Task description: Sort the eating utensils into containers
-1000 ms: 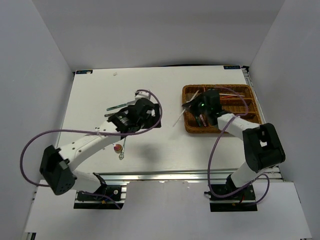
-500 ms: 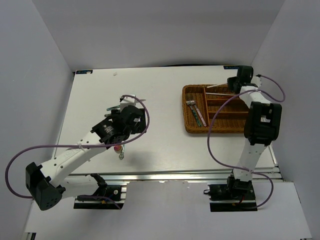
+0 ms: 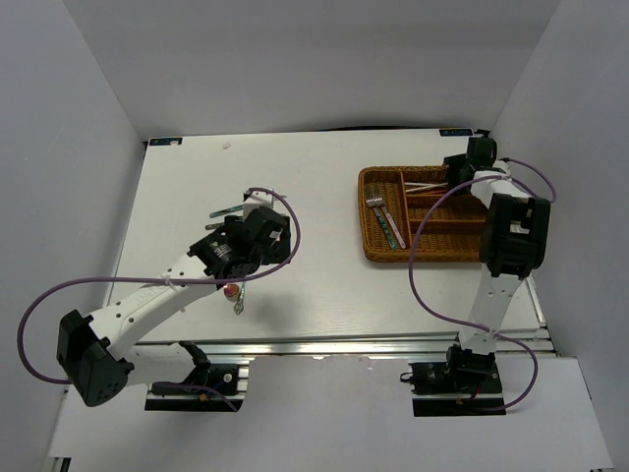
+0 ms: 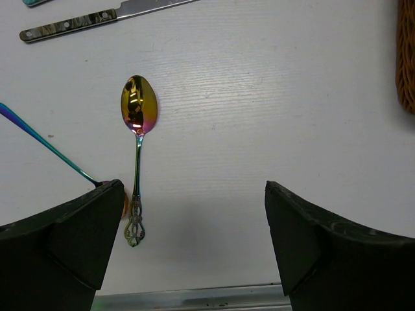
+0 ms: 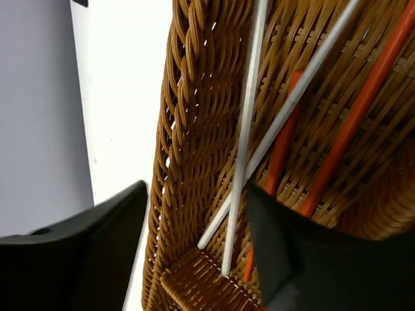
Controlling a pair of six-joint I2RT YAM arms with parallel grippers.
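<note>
The knife's mottled handle (image 3: 214, 226) (image 4: 68, 26) is below and outward, nearly parallel to the opening of the fingers. Next, my left gripper will reach outward, turn so its fingers go on both sides of the handle, and move down.
My left gripper (image 4: 194, 249) (image 3: 228, 265) hangs open over bare table, nothing between its fingers. Just left of it lies a gold spoon (image 4: 137, 129) (image 3: 237, 300), bowl pointing away. A thin iridescent handle (image 4: 45, 146) runs under the left finger. A knife (image 4: 84, 19) (image 3: 228, 209) with a mottled handle lies farther off. My right gripper (image 5: 194, 253) (image 3: 454, 177) stands open over the back slot of the wicker tray (image 5: 194, 129) (image 3: 369, 246). Two white chopsticks (image 5: 249, 116) (image 3: 423, 186) lie in that slot over red chopsticks (image 5: 363, 103), one white stick between the jaws, loose.
Forks (image 3: 383, 214) lie in the tray's long left section. The tray's corner (image 4: 407, 58) shows at the right edge of the left wrist view. The table's metal front rail (image 4: 194, 299) is close below the left gripper. White walls enclose the table.
The right arm swung from the tray's front left to its back right, then opened its jaws, leaving the white chopsticks in the slot. The left gripper moved toward the front, near the spoon.
</note>
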